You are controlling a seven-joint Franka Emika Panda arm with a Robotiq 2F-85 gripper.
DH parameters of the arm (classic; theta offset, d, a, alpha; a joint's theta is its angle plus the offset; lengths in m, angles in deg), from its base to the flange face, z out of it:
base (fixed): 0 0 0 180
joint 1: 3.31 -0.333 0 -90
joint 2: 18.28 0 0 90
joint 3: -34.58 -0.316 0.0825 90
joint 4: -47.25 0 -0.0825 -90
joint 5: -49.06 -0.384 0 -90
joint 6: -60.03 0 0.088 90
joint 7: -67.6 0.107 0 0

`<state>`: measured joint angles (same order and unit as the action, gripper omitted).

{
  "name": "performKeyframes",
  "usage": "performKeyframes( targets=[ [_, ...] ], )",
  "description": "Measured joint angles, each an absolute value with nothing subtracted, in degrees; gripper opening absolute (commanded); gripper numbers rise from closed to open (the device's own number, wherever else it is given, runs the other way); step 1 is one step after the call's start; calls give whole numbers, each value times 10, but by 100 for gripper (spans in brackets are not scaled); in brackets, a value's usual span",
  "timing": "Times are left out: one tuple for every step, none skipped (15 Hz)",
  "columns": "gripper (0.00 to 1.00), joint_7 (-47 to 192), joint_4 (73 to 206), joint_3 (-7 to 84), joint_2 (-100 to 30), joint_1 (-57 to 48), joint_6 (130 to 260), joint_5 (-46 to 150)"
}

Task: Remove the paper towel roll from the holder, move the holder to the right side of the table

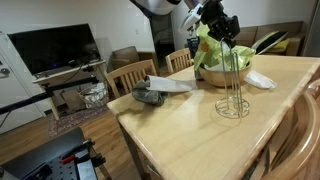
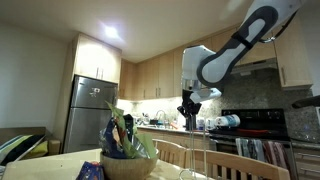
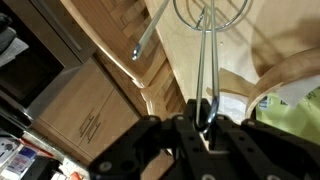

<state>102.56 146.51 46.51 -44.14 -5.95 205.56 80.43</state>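
Observation:
The spot on the bare tabletop (image 1: 232, 109) (image 3: 222, 14) beside the bowl is clear, so next my gripper should ease slightly downward, set the holder's ring base there and release the holder's top loop.
The holder (image 1: 233, 95), a thin wire stand with a round ring base, stands bare on the light-wood table (image 1: 180, 130), right of the middle. My gripper (image 1: 224, 32) reaches down from above and is shut on the top loop of its upright rod. The wrist view looks down the holder's rod (image 3: 204, 60) to the ring base, with the gripper (image 3: 204, 118) pinching the loop between its black fingers (image 3: 175, 135). In an exterior view the gripper (image 2: 187, 110) hangs over the table's far end. The paper towel roll lies over by the stove.
A bowl (image 1: 215, 72) holding green and dark snack bags sits just behind the holder, with a crumpled white napkin (image 1: 259, 80) beside it. A dark object under a pale sheet (image 1: 153, 93) lies toward the table's other end. Slatted wooden chairs (image 1: 131, 75) line the table's edge.

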Motion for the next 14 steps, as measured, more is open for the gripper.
performKeyframes(
  targets=[
    [2, 1023, 1458, 465, -448, -58, 2048, 790],
    [2, 1016, 1451, 466, -454, -58, 2042, 773],
    [2, 1009, 1445, 466, -459, -57, 2035, 758],
    [2, 1003, 1439, 466, -465, -57, 2029, 744],
    [2, 1000, 1432, 466, -470, -57, 2023, 732],
    [2, 995, 1426, 466, -475, -57, 2017, 721],
    [2, 993, 1420, 466, -480, -57, 2013, 712],
    [2, 993, 1415, 466, -484, -57, 2008, 707],
    [2, 993, 1410, 466, -488, -57, 2005, 704],
    [2, 993, 1405, 467, -491, -57, 2003, 703],
    [2, 993, 1400, 469, -494, -57, 2001, 702],
    [2, 993, 1396, 470, -497, -57, 2000, 702],
    [34, 993, 1392, 471, -500, -57, 1999, 702],
    [36, 993, 1389, 473, -502, -57, 1997, 702]
  ],
)
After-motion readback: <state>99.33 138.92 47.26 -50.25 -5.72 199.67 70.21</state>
